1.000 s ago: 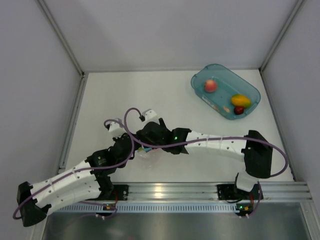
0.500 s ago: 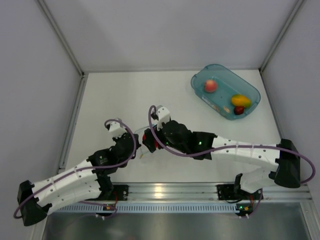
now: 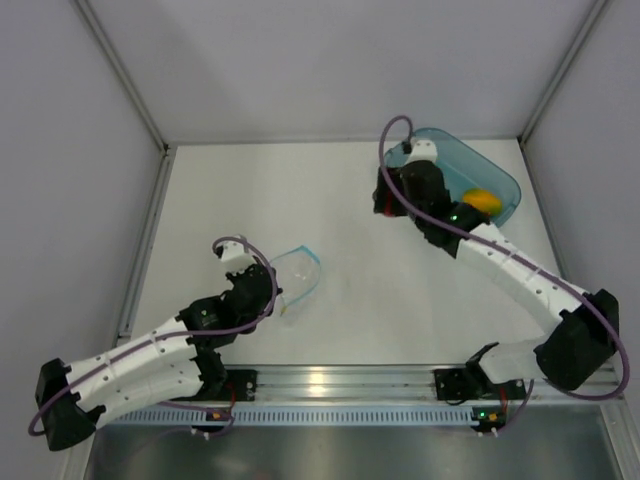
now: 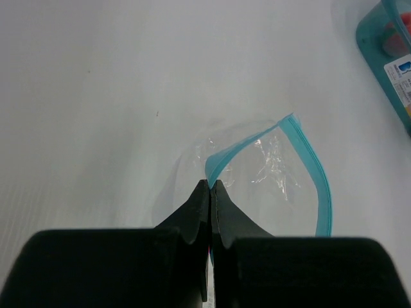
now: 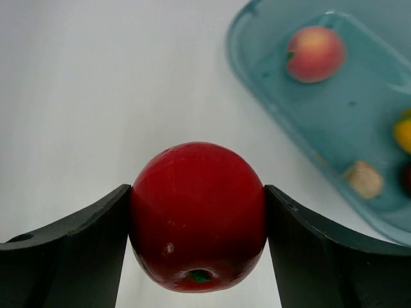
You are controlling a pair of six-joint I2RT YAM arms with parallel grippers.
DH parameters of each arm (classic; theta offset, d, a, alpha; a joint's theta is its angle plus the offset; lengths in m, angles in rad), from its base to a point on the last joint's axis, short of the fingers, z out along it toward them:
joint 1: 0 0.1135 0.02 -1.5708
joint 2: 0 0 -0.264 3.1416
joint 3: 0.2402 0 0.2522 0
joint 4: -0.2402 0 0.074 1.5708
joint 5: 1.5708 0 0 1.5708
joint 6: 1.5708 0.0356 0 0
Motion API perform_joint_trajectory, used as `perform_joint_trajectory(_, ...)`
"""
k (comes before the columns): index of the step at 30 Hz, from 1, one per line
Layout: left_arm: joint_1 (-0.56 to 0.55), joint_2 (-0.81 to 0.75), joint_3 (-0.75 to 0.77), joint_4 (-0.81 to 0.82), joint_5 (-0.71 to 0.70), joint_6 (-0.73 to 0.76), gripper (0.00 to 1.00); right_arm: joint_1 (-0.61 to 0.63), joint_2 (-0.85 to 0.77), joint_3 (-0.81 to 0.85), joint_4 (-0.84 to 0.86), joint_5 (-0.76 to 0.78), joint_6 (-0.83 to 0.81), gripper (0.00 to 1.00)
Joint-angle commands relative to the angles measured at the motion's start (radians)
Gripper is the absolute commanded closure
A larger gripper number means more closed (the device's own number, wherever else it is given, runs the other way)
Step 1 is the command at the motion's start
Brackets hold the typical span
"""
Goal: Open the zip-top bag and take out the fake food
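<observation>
My right gripper is holding the red tomato-like ball (image 5: 198, 215) and will next carry it outward over the tub's rim, between the peach and the mango.
The zip-top bag (image 3: 298, 272) lies open on the table at centre left, and nothing shows inside it. Its teal zip strip (image 4: 308, 160) curves around the open mouth. My left gripper (image 4: 212, 185) is shut on the near end of that strip, and it also shows in the top view (image 3: 274, 294). My right gripper (image 5: 198, 218) is shut on the red tomato-like ball (image 5: 198, 215) and holds it above the table just left of the teal tub (image 3: 505, 178). In the tub lie the pinkish peach (image 5: 314, 53), the yellow mango (image 3: 482, 200) and a dark red piece (image 5: 407, 179).
A small beige piece (image 5: 363, 178) also lies in the tub. The tub's corner, with a white label, shows in the left wrist view (image 4: 385, 58). Grey walls close off the table at the back and sides. A metal rail (image 3: 330, 382) runs along the near edge.
My right gripper has drawn the red ball out of the bag and carried it up and right to the tub's left edge. My left gripper has stayed shut on the bag.
</observation>
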State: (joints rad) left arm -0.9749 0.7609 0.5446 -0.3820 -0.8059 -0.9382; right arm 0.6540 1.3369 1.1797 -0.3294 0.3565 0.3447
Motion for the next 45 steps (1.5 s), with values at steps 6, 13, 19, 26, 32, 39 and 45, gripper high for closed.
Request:
perform_joint_trajectory(6, 0.01, 0.028, 0.083, 0.028, 0.065, 0.105, 1.0, -0.352, 0.207, 0.25, -0.063, 0.039, -0.125, 0.61)
perform_joint_trajectory(13, 0.012, 0.064, 0.158, 0.008, 0.2, 0.188, 1.0, -0.533, 0.591, 0.529, -0.12, -0.007, -0.208, 0.57)
perform_joint_trajectory(19, 0.013, 0.074, 0.183, -0.018, 0.195, 0.219, 1.0, -0.57, 0.761, 0.676, -0.158, -0.065, -0.239, 0.53)
perform_joint_trajectory(26, 0.016, 0.094, 0.196, -0.028, 0.191, 0.236, 1.0, -0.57, 0.82, 0.75, -0.215, -0.082, -0.251, 0.18)
perform_joint_trajectory(32, 0.018, 0.11, 0.25, -0.064, 0.142, 0.251, 1.0, -0.57, 0.759, 0.785, -0.253, -0.062, -0.26, 0.01)
perform_joint_trajectory(39, 0.024, 0.167, 0.345, -0.132, -0.013, 0.315, 1.0, -0.571, 0.541, 0.697, -0.28, -0.161, -0.179, 0.01)
perform_joint_trajectory(45, 0.044, 0.227, 0.414, -0.144, -0.142, 0.387, 1.0, -0.603, 0.301, 0.416, -0.182, -0.529, -0.058, 0.01)
